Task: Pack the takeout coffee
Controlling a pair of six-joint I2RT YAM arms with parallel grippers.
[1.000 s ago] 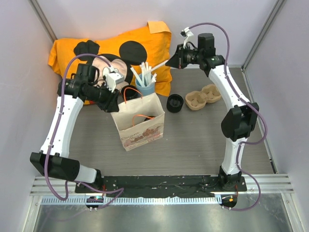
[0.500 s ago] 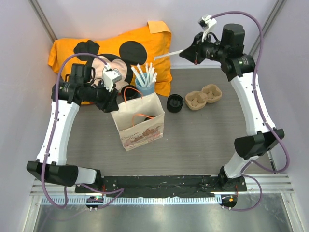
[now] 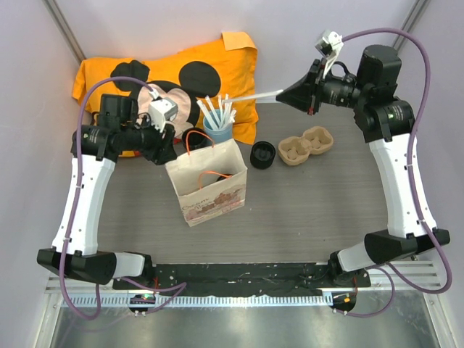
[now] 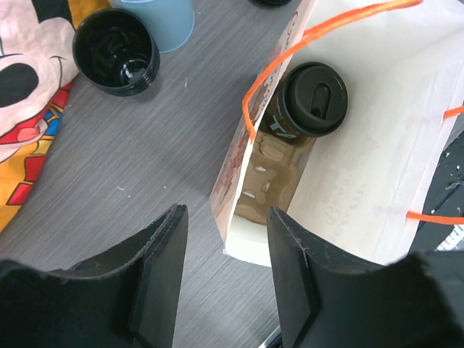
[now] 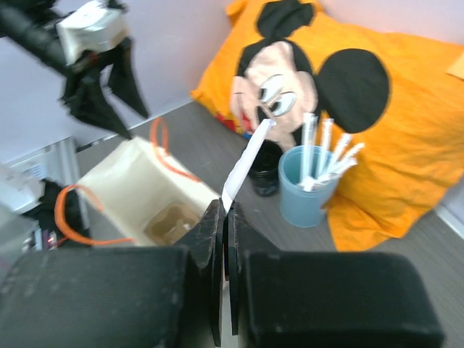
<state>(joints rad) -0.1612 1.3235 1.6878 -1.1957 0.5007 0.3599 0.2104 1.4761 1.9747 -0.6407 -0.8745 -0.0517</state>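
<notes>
My right gripper should go back down toward the paper bag's opening (image 3: 208, 168) (image 5: 154, 197) to let go of the stick, because the bag is below it, to the left in the top view.
The takeout coffee (image 4: 314, 99), with its round black lid, stands inside the paper bag (image 4: 362, 181) on a brown cardboard insert. In the top view the bag (image 3: 210, 190) sits mid-table with the cup as a dark spot (image 3: 223, 176) inside. My left gripper (image 4: 226, 217) is open and empty, above the table at the bag's corner, and in the top view it (image 3: 164, 148) is left of the bag. My right gripper (image 5: 225, 209) is shut on a white stick (image 5: 246, 159), held high at the back right (image 3: 286, 95).
A blue cup of white sticks (image 3: 217, 129) stands behind the bag. A black hollow piece (image 4: 116, 51) sits beside it, another (image 3: 262, 154) right of the bag. A brown cup carrier (image 3: 306, 145) lies further right. An orange Mickey cushion (image 3: 174, 72) fills the back.
My right arm has lifted and swung right, carrying the white stick away from the blue cup. My left gripper has edged slightly left beside the bag.
</notes>
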